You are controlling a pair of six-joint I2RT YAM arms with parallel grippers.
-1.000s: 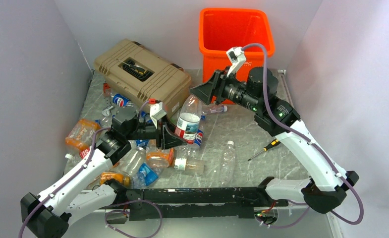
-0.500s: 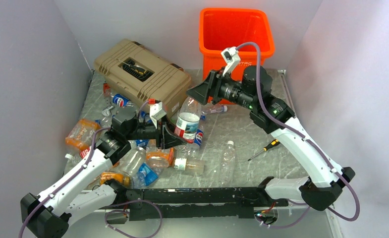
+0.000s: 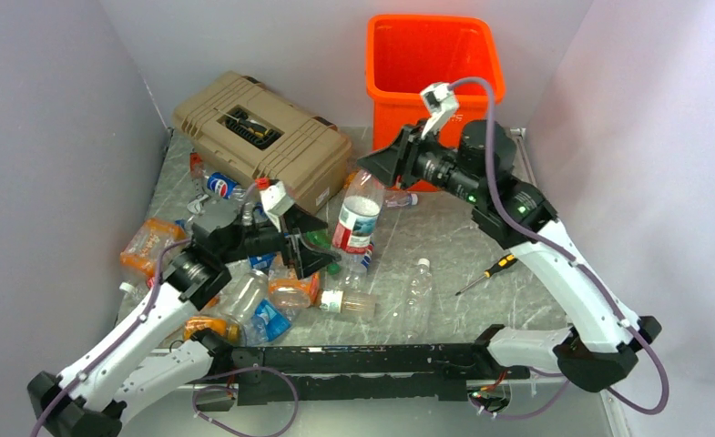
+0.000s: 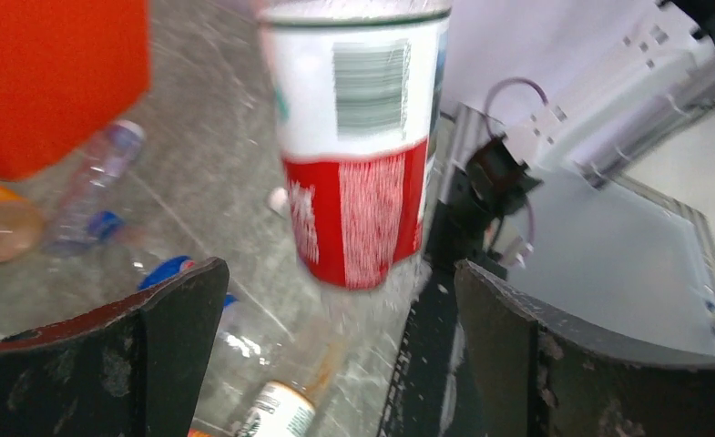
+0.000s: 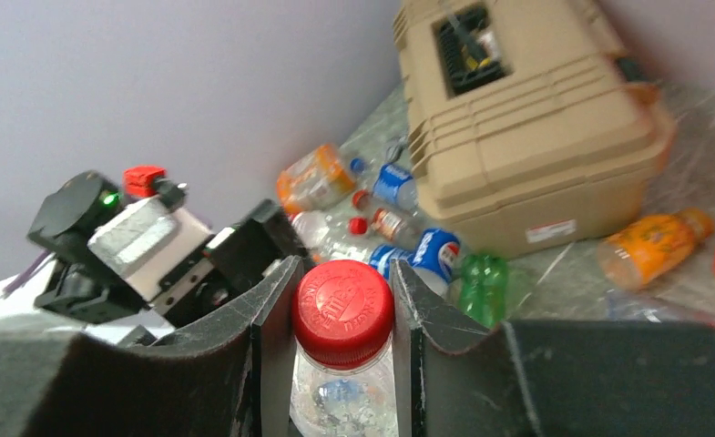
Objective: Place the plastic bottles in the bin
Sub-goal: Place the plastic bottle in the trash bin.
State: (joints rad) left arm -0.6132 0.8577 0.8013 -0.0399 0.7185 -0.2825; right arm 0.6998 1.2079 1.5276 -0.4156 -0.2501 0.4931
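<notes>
The bottle hangs by its cap, clear of my left gripper, so my right gripper will next swing outward over the orange bin's opening (image 3: pixel 434 55) to let it go.
A clear plastic bottle (image 3: pixel 357 214) with a red-and-white label hangs upright over the middle of the table. My right gripper (image 3: pixel 374 170) is shut on its red cap (image 5: pixel 342 305), one finger on each side. My left gripper (image 3: pixel 322 248) stands open just left of the bottle's lower half. In the left wrist view the bottle (image 4: pixel 358 137) hangs between and beyond the wide-apart fingers (image 4: pixel 176 337), touching neither. The orange bin (image 3: pixel 434 64) stands at the back, behind the right arm. Several more plastic bottles (image 3: pixel 244 291) lie on the left of the table.
A tan toolbox (image 3: pixel 260 137) sits at the back left. A screwdriver (image 3: pixel 485 273) lies on the right, with a clear bottle (image 3: pixel 417 291) near the middle front. A green bottle (image 5: pixel 485 282) and an orange one (image 5: pixel 654 246) lie by the toolbox.
My left gripper has opened and let go of the labelled bottle, drawing back left. My right gripper has closed on the red cap and now carries the bottle.
</notes>
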